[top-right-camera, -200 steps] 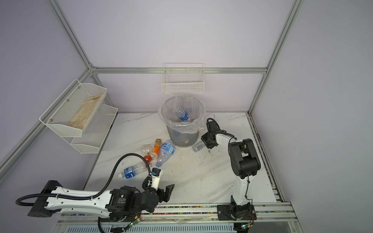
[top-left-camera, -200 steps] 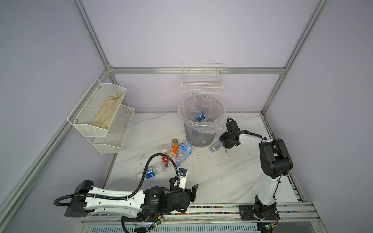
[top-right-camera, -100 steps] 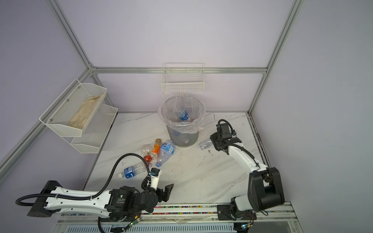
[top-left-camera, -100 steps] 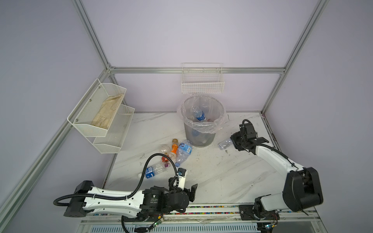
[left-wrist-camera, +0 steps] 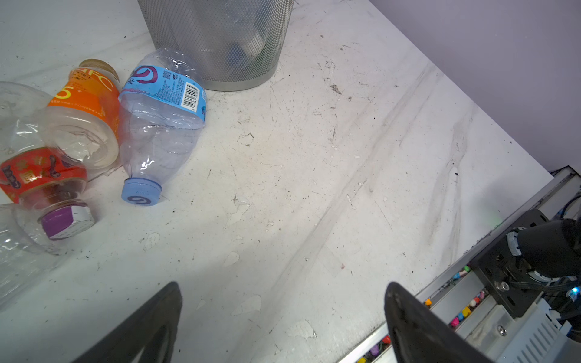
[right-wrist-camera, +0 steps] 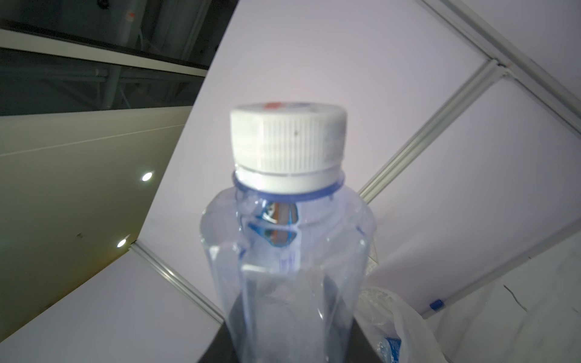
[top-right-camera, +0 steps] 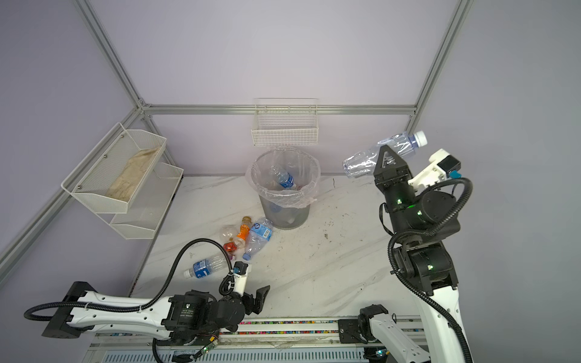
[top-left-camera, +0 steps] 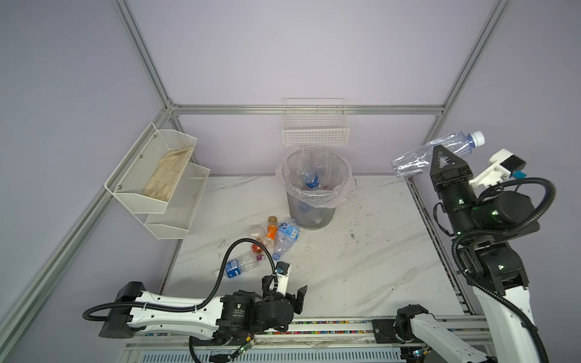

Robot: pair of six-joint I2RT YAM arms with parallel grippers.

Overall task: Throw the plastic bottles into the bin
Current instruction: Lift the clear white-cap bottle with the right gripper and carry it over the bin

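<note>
My right gripper should swing across toward the bin's opening (top-left-camera: 317, 172) and turn its fingers to the left to let go of the clear bottle (top-left-camera: 410, 160), which still hangs wide of the bin's rim.
My right gripper (top-left-camera: 439, 150) (top-right-camera: 385, 150) (right-wrist-camera: 287, 339) is raised high, right of the bin, and shut on a clear plastic bottle (top-left-camera: 410, 160) (top-right-camera: 360, 162) (right-wrist-camera: 287, 251) with a white cap. The bottle lies tilted across the jaws. The grey mesh bin (top-left-camera: 309, 213) (top-right-camera: 284, 213) (left-wrist-camera: 220, 37) stands at the back and holds a blue-labelled bottle (top-left-camera: 309, 179). Several bottles lie left of the bin's foot: blue-labelled (top-left-camera: 284, 237) (left-wrist-camera: 160, 119), orange (top-left-camera: 272, 229) (left-wrist-camera: 85, 103), red (left-wrist-camera: 41, 176), and another blue one (top-left-camera: 240, 265). My left gripper (top-left-camera: 295, 297) (left-wrist-camera: 283, 289) hangs open and empty low over the table's front.
A white wire basket (top-left-camera: 314, 132) hangs on the back wall just above the bin. A two-tier white mesh shelf (top-left-camera: 176, 201) with a beige cloth (top-left-camera: 168, 169) juts out at the left. A metal rail (top-left-camera: 330, 322) runs along the table's front edge.
The right arm has lifted the clear bottle from the table beside the bin, up and out to the right. The left arm has stayed in place.
</note>
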